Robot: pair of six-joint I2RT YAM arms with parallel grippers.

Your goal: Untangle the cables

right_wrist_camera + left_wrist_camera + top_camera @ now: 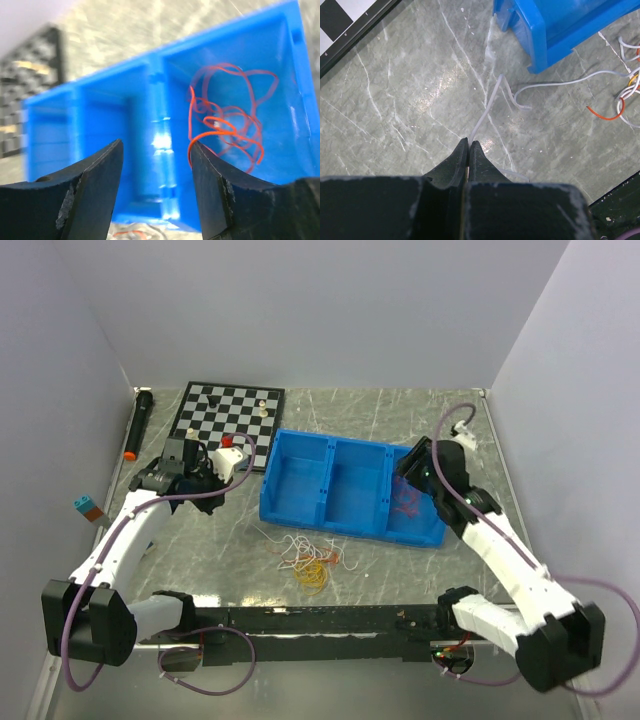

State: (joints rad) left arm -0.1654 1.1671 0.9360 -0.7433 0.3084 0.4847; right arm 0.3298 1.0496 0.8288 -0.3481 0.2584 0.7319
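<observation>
My right gripper needs to move back from the bin toward the tangle next and go down onto the red-orange cable (329, 559).
A loose tangle of white, yellow and red-orange cables (306, 560) lies on the table in front of the blue bin (300, 512). My left gripper (469, 142) is shut on a white cable (487, 102) that runs away from its tips, bends beside the bin's corner and leads right to the tangle (629, 92). In the top view my left gripper (238, 462) is left of the bin. A red-orange cable (227, 122) lies in the bin's right compartment (408, 502). My right gripper (156, 150) is open above the bin (405, 475), with a red loop touching its right finger.
A chessboard (228, 412) with a few pieces lies at the back left. A black marker with an orange tip (138, 425) lies along the left wall. A small blue and orange block (88, 507) sits by the left arm. The bin has three compartments.
</observation>
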